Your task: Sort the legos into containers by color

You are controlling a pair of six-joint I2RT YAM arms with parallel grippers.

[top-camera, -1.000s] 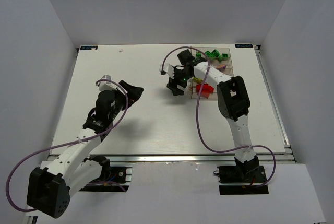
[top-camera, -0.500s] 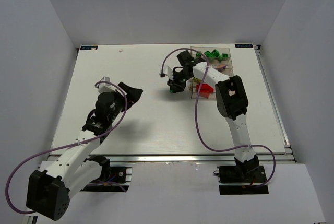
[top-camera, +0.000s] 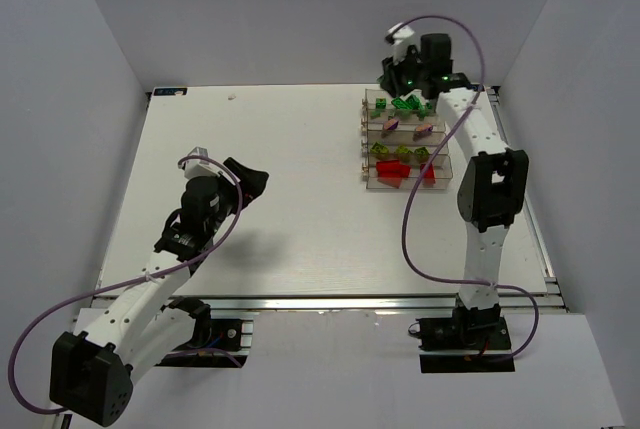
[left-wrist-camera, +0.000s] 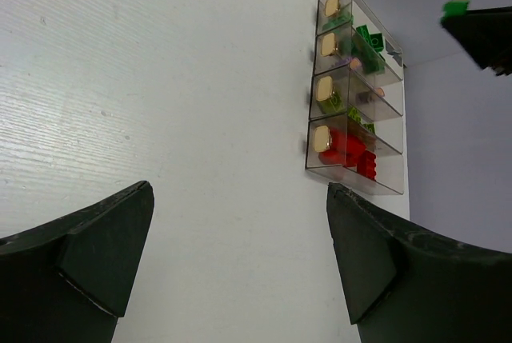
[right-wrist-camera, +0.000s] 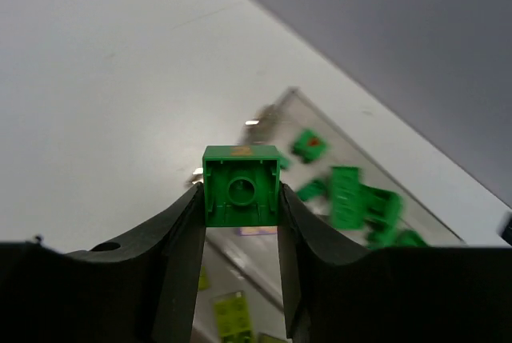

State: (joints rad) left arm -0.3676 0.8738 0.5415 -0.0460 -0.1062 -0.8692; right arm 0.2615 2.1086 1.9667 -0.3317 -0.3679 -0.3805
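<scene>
My right gripper turns the dark green lego and carries it down toward the green legos (top-camera: pixel 406 104) in the far bin next.
A dark green lego (right-wrist-camera: pixel 241 185) is pinched between the fingers of my right gripper (right-wrist-camera: pixel 240 199), its hollow underside facing the camera. In the top view the right gripper (top-camera: pixel 400 76) hangs over the far end of the containers (top-camera: pixel 366 139), a clear block of four bins. From far to near, the bins hold green legos (top-camera: pixel 406 104), purple legos (top-camera: pixel 398 126), yellow-green legos (top-camera: pixel 400 153) and red legos (top-camera: pixel 398 174). My left gripper (top-camera: pixel 246 180) is open over bare table, well left of the containers (left-wrist-camera: pixel 352 181), with nothing between its fingers (left-wrist-camera: pixel 104 251).
The white table ends at a metal rail (top-camera: pixel 520 189) just right of the containers. Grey walls rise close behind the far edge. A purple cable (top-camera: pixel 405 229) loops off the right arm over the table's right half.
The right gripper closed on the green lego beside the containers' left side, then lifted and swung to their far end. The left arm has hardly moved.
</scene>
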